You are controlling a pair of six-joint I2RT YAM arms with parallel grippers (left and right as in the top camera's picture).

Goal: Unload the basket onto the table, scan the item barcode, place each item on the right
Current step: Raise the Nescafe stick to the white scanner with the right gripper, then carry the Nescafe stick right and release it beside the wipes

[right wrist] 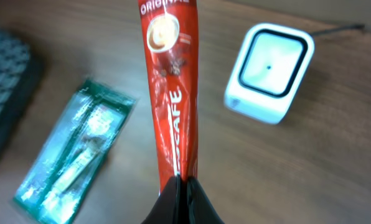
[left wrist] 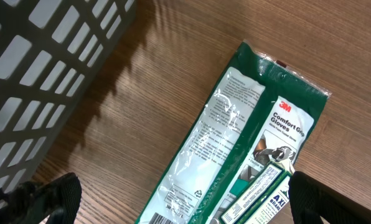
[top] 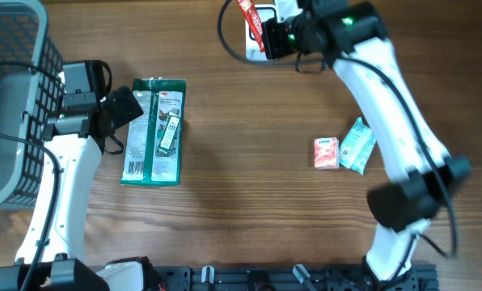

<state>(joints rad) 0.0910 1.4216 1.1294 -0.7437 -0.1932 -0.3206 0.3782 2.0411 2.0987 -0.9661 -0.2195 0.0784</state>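
Note:
The sachet (top: 251, 23) goes back and down with my right gripper to the gap between the small packets next for release there, since they lie clear of the scanner.
A long red coffee sachet (right wrist: 170, 93) hangs above the table, pinched at its end by my right gripper (right wrist: 182, 183), which is shut on it. From overhead the red coffee sachet (top: 251, 23) is at the top centre, beside the white barcode scanner (top: 262, 21). In the right wrist view the white barcode scanner (right wrist: 269, 71) lies to the right of the sachet. My left gripper (top: 126, 107) is open over the green gloves pack (top: 154, 129). Its two black fingers (left wrist: 51, 196) straddle the green gloves pack (left wrist: 235, 149), whose barcode end shows between them.
A grey mesh basket (top: 14, 97) fills the far left. A small red-and-white packet (top: 326, 152) and a teal packet (top: 357, 145) lie at the right, next to my right arm. The scanner's cable runs off the top edge.

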